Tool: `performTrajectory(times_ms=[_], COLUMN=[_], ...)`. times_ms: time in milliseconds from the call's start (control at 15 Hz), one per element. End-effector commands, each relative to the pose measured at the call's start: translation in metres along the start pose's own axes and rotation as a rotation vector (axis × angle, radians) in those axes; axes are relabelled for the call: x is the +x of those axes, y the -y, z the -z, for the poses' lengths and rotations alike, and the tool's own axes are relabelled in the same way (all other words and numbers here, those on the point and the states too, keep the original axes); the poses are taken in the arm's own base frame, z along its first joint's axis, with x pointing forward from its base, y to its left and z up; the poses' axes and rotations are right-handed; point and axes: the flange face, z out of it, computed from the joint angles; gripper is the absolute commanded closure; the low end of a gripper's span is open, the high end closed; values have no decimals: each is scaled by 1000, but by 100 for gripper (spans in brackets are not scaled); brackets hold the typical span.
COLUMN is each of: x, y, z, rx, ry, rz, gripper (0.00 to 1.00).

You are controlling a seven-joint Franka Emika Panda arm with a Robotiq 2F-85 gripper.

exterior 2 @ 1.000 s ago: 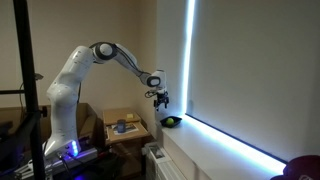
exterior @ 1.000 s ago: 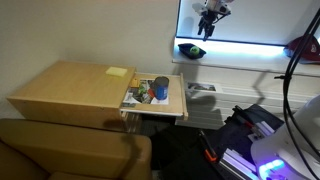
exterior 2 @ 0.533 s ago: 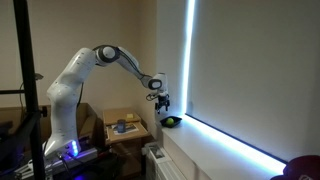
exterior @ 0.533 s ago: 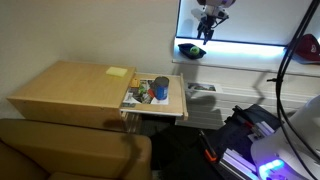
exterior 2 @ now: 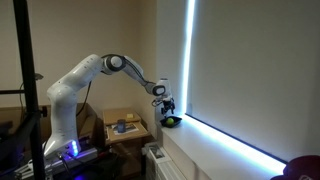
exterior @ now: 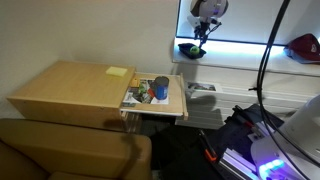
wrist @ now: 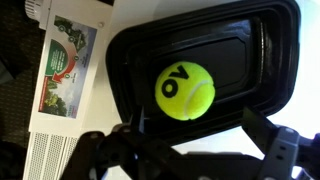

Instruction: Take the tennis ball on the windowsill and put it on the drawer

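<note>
The tennis ball (exterior: pixel 195 50) (wrist: pixel 185 90) still lies below the fingertips, so my gripper lowers into the black tray next and brings its spread fingers down around the ball.
The tennis ball (wrist: pixel 185 90) lies in a shallow black tray (wrist: pixel 255 40) on the windowsill (exterior: pixel 245 58). In both exterior views the ball shows only as a yellow-green speck in the tray (exterior: pixel 190 48) (exterior 2: pixel 172 122). My gripper (wrist: pixel 195 135) is open and empty, its fingers spread on either side just above the ball; it hangs close over the tray in both exterior views (exterior: pixel 203 30) (exterior 2: pixel 168 108). The drawer (exterior: pixel 152 93) stands pulled out from the pale wooden cabinet (exterior: pixel 70 85), full of small colourful items.
A red object (exterior: pixel 305 47) sits further along the windowsill. A printed leaflet (wrist: pixel 65 55) lies on the radiator below the windowsill. A brown sofa (exterior: pixel 70 150) stands in front of the cabinet. The robot base and cables (exterior: pixel 255 135) are below the sill.
The gripper has come down from higher in front of the window to just over the tray with the ball. The ball has not moved.
</note>
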Motion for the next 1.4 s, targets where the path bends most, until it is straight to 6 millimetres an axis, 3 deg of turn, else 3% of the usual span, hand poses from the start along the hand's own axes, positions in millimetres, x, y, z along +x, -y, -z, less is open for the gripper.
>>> performTrajectory(times_ms=[0, 400, 800, 867, 933, 1200, 1333], x=[3, 3, -1, -1, -1, 1, 0], y=[2, -1, -1, 0, 0, 2, 1], z=[-5, -39, -53, -53, -53, -52, -51], rx=[2, -35, 15, 22, 26, 37, 41], ry=[-6, 11, 67, 76, 80, 71, 65], rz=[-2, -32, -80, -88, -92, -117, -132], gripper=[0, 0, 0, 10, 26, 54, 58])
